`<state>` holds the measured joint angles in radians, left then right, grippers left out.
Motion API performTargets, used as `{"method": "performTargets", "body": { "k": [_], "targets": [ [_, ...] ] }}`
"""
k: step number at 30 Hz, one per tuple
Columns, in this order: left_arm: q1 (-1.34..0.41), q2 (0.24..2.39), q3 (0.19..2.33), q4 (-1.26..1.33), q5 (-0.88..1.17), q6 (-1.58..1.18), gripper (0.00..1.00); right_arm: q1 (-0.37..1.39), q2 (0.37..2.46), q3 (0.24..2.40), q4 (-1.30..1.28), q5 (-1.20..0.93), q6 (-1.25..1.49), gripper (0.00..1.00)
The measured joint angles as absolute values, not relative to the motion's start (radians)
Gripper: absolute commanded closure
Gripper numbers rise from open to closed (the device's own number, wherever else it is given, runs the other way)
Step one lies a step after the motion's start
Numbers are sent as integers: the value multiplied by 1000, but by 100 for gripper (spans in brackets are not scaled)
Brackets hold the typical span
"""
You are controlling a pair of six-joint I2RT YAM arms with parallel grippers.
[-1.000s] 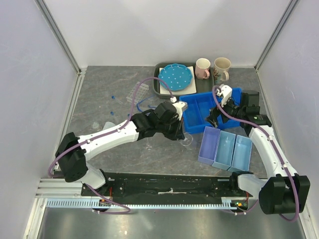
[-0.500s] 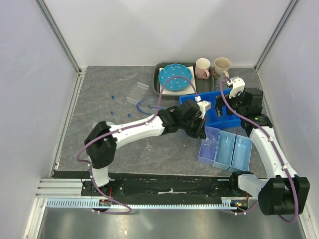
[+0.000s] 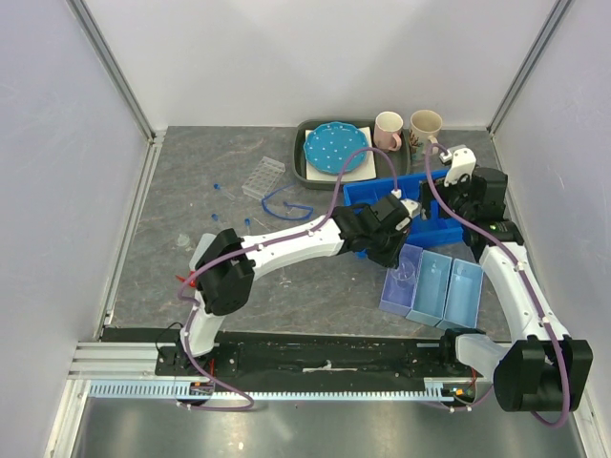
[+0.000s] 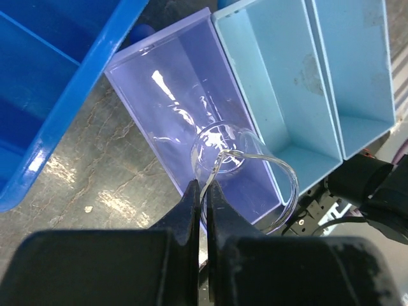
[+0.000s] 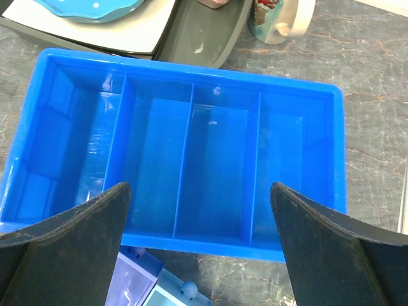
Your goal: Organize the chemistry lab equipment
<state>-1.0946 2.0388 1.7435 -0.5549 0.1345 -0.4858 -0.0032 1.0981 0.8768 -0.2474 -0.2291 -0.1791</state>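
The left gripper moves down toward the lavender bin next, bringing the beaker down between the bin's sides, and lets go of the beaker's rim. The bin's bottom lies empty beneath.
My left gripper point(image 4: 204, 185) is shut on the rim of a small clear glass beaker point(image 4: 245, 167). The beaker hangs over the lavender bin point(image 4: 169, 95), the leftmost of three narrow bins. In the top view this gripper point(image 3: 404, 260) and beaker point(image 3: 405, 275) are at the bin's far end. My right gripper point(image 5: 201, 213) is open and empty above the blue divided tray point(image 5: 191, 64); in the top view the right gripper point(image 3: 437, 202) is over the tray's right part. On the table's left lie a clear test-tube rack point(image 3: 264, 177), blue-framed safety glasses and blue-capped tubes point(image 3: 218, 186).
Two light blue bins point(image 3: 447, 289) stand right of the lavender one. A grey tray point(image 3: 302, 170) at the back holds a blue dotted plate point(image 3: 335, 148), with two mugs point(image 3: 389, 131) beside it. A red-tipped item point(image 3: 186, 279) shows by the left arm's elbow.
The left arm has swung right, carrying the beaker from mid-table to over the lavender bin. The right gripper has drawn back toward the far side, still open.
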Motion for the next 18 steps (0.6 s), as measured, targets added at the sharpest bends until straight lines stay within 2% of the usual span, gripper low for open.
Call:
{"method": "performTargets", "body": {
  "k": [8,14,18],
  "targets": [
    [-1106,2094,1798,-643,73,-463,96,-4,1098,875,-248,-216,-181,2],
    [-1112,2118,1819,-670,60,-456,80,-4,1098,873,-249,-213,-186,2],
    [-1112,2124,1828,-683,57,-456,74,-4,1098,873,-248,-212,-187,2]
  ]
}}
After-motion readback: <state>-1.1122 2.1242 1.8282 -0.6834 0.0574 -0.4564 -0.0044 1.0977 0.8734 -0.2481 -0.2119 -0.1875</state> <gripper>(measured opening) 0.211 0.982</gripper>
